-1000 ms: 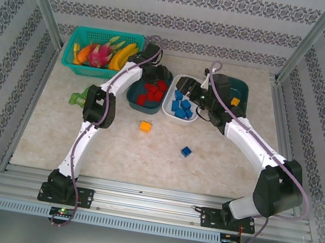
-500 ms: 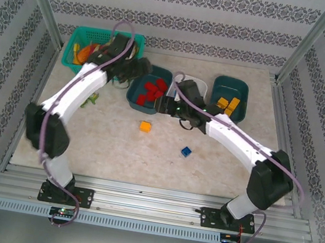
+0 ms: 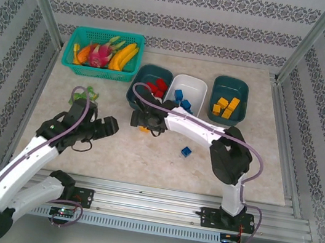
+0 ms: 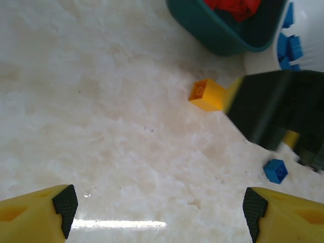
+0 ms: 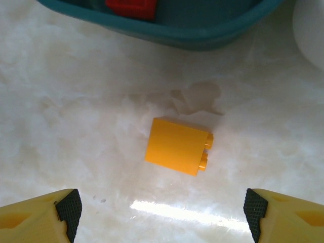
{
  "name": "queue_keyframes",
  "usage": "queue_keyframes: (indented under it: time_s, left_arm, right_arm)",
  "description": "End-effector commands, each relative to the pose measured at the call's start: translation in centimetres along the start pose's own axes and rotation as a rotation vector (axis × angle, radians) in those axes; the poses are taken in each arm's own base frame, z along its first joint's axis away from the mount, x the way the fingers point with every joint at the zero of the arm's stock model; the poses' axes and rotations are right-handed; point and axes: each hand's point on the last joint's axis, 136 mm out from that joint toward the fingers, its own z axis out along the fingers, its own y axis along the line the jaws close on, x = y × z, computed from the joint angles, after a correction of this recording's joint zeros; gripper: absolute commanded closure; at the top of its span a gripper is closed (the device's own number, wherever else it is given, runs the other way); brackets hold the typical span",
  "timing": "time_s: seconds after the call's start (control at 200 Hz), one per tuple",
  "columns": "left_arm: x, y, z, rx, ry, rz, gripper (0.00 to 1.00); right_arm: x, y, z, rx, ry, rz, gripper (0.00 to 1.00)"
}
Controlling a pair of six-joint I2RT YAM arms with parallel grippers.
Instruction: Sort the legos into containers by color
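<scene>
My right gripper is open above the orange lego [image 3: 145,129] [image 5: 177,146]. It will go down onto the lego next and close across the lego's studded and flat ends, where the bare table leaves room.
An orange lego [image 5: 177,146] lies on its side on the table, just in front of the dark teal tray [image 5: 192,31] that holds red legos [image 5: 130,7]. My right gripper [image 5: 159,207] hovers open over it, and the brick lies a little ahead of the gap between its fingers. From above, the right gripper [image 3: 141,120] covers most of that orange lego [image 3: 145,129]. A blue lego [image 3: 186,152] lies loose to the right. The white tray [image 3: 200,89] holds blue legos and the right-hand teal tray [image 3: 243,91] holds yellow ones. My left gripper [image 3: 110,126] is open over bare table, left of the orange lego [image 4: 207,94].
A bright teal mesh basket [image 3: 76,41] of toy fruit stands at the back left. A small green toy [image 3: 86,92] lies near the left arm. The red-lego tray [image 3: 134,92] stands just behind the right gripper. The blue lego [image 4: 276,170] also shows in the left wrist view.
The left arm has swung back from the basket and red tray to the near left. The right arm has moved left from the trays to above the orange lego.
</scene>
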Motion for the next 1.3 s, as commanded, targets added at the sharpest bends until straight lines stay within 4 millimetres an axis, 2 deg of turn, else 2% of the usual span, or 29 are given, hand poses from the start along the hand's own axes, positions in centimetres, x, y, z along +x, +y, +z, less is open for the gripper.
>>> queue_keyframes:
  time_s: [0.0, 0.195, 0.425, 0.62, 0.719, 0.769, 0.919, 1.084, 1.184, 1.294]
  left_arm:
    - [1.8, 1.0, -0.9, -0.004, 0.038, 0.004, 0.13]
    - [2.3, 0.5, -2.0, 0.047, 0.037, 0.022, 0.13]
    - [2.2, 0.0, -2.7, 0.065, 0.039, 0.049, 0.13]
    - [2.2, -0.3, -2.8, 0.081, 0.04, 0.064, 0.14]
    - [2.1, -0.7, -2.7, 0.1, 0.042, 0.068, 0.14]
    - [2.2, -1.0, -2.6, 0.113, 0.046, 0.07, 0.14]
    - [2.5, -2.1, -1.9, 0.172, 0.074, 0.062, 0.15]
    - [1.1, -5.2, -2.2, 0.266, 0.073, 0.076, 0.14]
    - [0.1, -8.3, -2.0, 0.329, 0.083, 0.107, 0.14]
    - [-0.8, -12.4, -1.1, 0.379, 0.092, 0.17, 0.14]
  right_arm:
    - [-0.2, -0.8, 1.3, 0.073, 0.0, 0.079, 0.14]
    - [-0.6, -0.5, 3.7, 0.096, 0.008, 0.079, 0.2]
    - [0.3, -0.9, 5.4, 0.121, 0.043, 0.125, 0.41]
    - [0.3, -1.2, 5.8, 0.134, 0.049, 0.129, 0.51]
    - [0.1, -1.2, 5.5, 0.131, 0.045, 0.124, 0.6]
    - [-0.1, -1.1, 5.2, 0.128, 0.038, 0.112, 0.61]
    - [-1.2, -0.6, 3.3, 0.107, 0.0, 0.068, 0.66]
    - [-3.8, -0.6, -1.6, 0.068, -0.094, 0.029, 0.67]
    - [-5.8, -2.6, -4.9, 0.06, -0.152, 0.027, 0.67]
    - [-8.3, -6.9, -8.1, 0.078, -0.202, 0.059, 0.67]
